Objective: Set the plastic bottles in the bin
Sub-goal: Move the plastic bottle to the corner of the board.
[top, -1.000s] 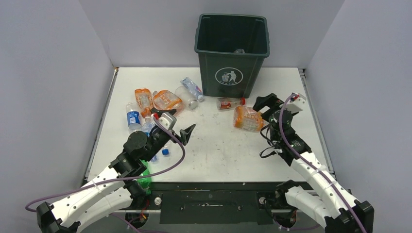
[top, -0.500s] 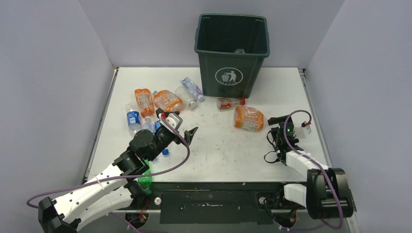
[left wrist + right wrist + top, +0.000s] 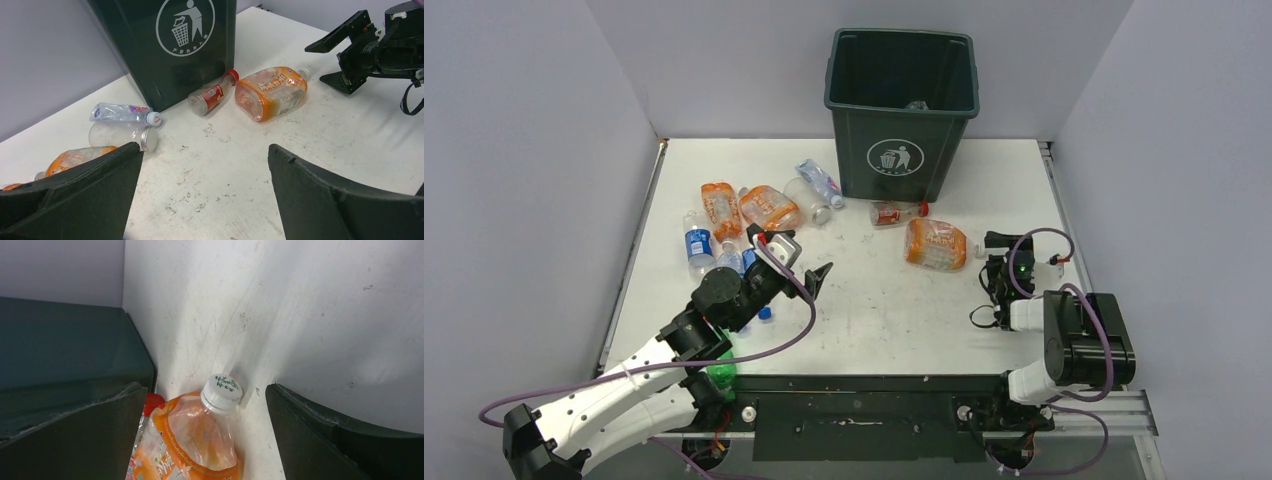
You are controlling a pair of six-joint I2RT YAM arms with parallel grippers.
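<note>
My right gripper should next slide straight onto the orange bottle's shoulder (image 3: 965,248) (image 3: 206,432) and close, because it lies to the left of my right gripper in the top view and the bottle's cap is centred between my fingers.
The dark green bin (image 3: 902,100) stands at the back of the table. An orange plastic bottle (image 3: 936,245) with a white cap lies in front of it, next to a small red-capped one (image 3: 897,212). My right gripper (image 3: 990,262) sits low just right of the orange bottle (image 3: 200,440), open, with the bottle's neck in line between its fingers and untouched. More plastic bottles lie at the left: orange (image 3: 770,207), clear (image 3: 809,200), blue-labelled (image 3: 697,243). My left gripper (image 3: 792,262) hovers open over bare table (image 3: 205,155), holding nothing.
A green bottle (image 3: 720,372) lies by the left arm at the near edge. Grey walls close in the table on three sides. The right arm is bent at the near right corner. In the left wrist view the bin (image 3: 150,50) stands left of the orange bottle (image 3: 272,92).
The right arm has come down; its gripper has dropped to just over the table at the neck of the orange bottle and opened wider. The left gripper crept slightly to the right.
</note>
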